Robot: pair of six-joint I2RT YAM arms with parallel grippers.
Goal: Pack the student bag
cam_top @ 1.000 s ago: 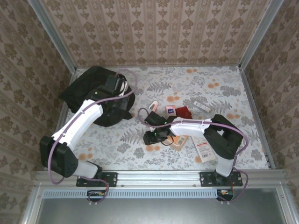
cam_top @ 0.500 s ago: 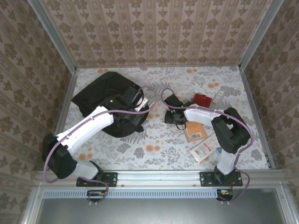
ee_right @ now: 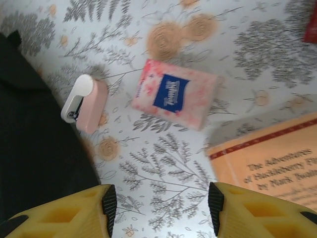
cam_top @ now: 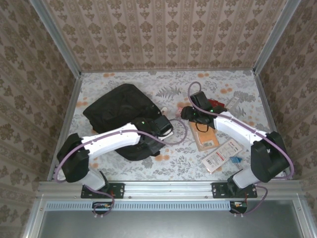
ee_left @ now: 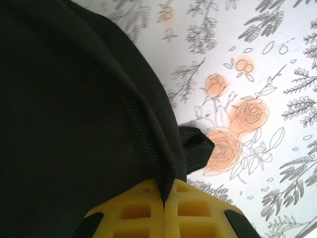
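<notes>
My left gripper should next drag the zipper seam [ee_left: 143, 144] back and toward the orange book and let go of it, because bare tablecloth lies between my left gripper and the book.
The student bag [cam_top: 121, 106], a large black fabric backpack, lies at the left-centre of the table. My left gripper [cam_top: 161, 130] is at its near right edge. In the left wrist view the yellow fingers [ee_left: 136, 210] are shut on the bag's zipper seam [ee_left: 143, 144], and a black strap loop [ee_left: 197, 148] pokes out beside them. My right gripper [cam_top: 187, 114] hovers right of the bag, open [ee_right: 161, 210], with only tablecloth between its fingers. Ahead of it lie a pink tissue pack [ee_right: 176, 94] and a pink stapler [ee_right: 84, 103]. The bag's edge [ee_right: 34, 148] is at its left.
An orange book [cam_top: 205, 136] lies right of centre, its cover [ee_right: 272, 163] close to the right finger. A white and red packet [cam_top: 223, 154] and a small blue item [cam_top: 235, 159] lie nearer. A red object [cam_top: 218, 105] sits behind. Walls enclose the table.
The left arm pulled the bag by its near right edge, and the bag shifted right and nearer. The right arm moved from table centre back and a little to the right.
</notes>
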